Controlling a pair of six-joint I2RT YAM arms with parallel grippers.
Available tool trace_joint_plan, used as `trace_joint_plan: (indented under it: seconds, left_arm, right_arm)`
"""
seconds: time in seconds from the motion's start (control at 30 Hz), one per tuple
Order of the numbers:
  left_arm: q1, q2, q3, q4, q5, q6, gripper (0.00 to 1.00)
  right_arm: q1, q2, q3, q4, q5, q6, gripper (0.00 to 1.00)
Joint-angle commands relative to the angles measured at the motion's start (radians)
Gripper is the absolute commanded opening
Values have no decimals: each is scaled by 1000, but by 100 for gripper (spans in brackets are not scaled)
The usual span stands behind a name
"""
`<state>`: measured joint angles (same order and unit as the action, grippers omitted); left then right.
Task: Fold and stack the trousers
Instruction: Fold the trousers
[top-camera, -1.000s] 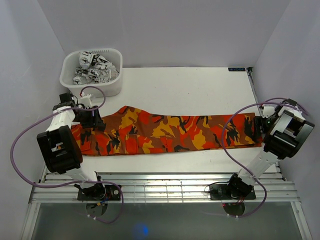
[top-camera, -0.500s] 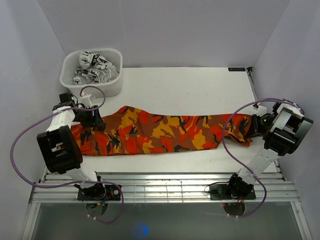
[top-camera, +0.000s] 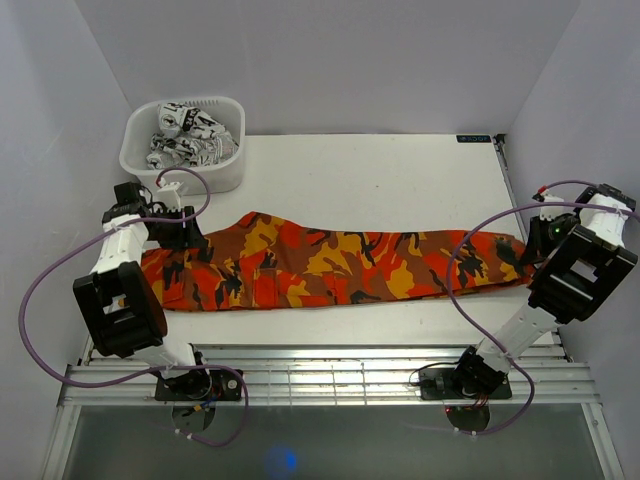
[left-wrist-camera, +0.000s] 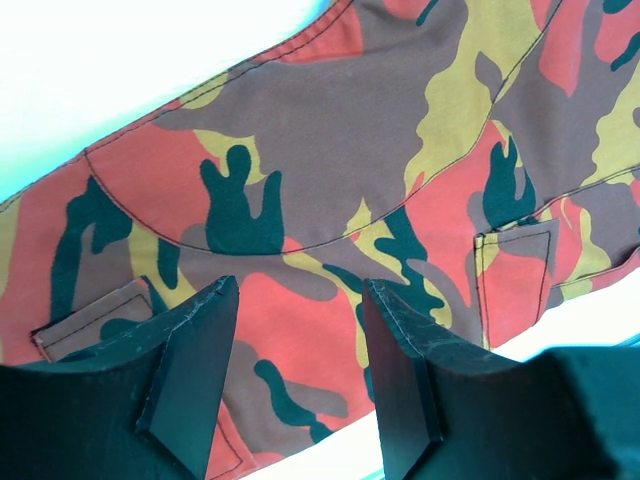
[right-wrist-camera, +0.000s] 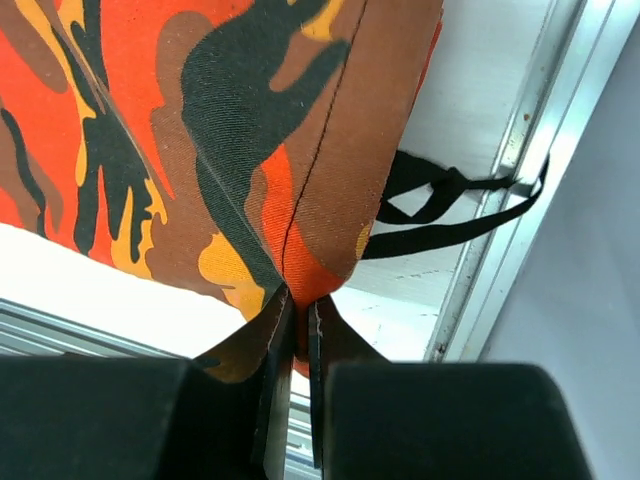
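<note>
The trousers lie folded lengthwise, with their pocketed middle to the left of my right gripper in the top view. My right gripper should carry the trousers' pinched end over onto that middle next.
The trousers (top-camera: 330, 265), in orange, red, brown and black camouflage, lie stretched across the table from left to right. My left gripper (top-camera: 178, 238) hovers over their waist end, jaws open; in the left wrist view its black fingers (left-wrist-camera: 190, 370) straddle the cloth (left-wrist-camera: 330, 180) without pinching it. At the far right my right gripper (top-camera: 535, 250) is shut on the leg hems, which it holds a little off the table. The right wrist view shows the orange fabric (right-wrist-camera: 250, 120) pinched between the gripper (right-wrist-camera: 298, 320) fingers, with a black drawstring (right-wrist-camera: 450, 205) hanging beside it.
A white basket (top-camera: 225, 175) at the back left holds black-and-white patterned cloth (top-camera: 188, 138). Metal rails (top-camera: 320, 375) run along the near edge. A metal strip (top-camera: 508, 185) borders the table's right side, close to my right gripper. White walls enclose the table.
My right gripper has shut on the leg hems and lifted them a little off the table. The left arm has shifted slightly but stays open over the waist.
</note>
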<state>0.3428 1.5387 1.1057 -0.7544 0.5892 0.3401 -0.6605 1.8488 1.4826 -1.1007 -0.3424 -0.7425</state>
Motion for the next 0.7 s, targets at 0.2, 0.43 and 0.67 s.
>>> trace_joint_plan:
  seconds: [0.2, 0.43, 0.67]
  left_arm:
    - [-4, -46, 11, 12, 26, 22, 63]
    - [-5, -81, 8, -3, 40, 17, 69]
    - [-2, -111, 13, -49, 18, -6, 94]
  right_arm:
    - [-21, -14, -93, 128, 152, -64, 8]
    - [48, -71, -12, 38, 30, -38, 8]
    - [338, -218, -37, -22, -122, 64, 8]
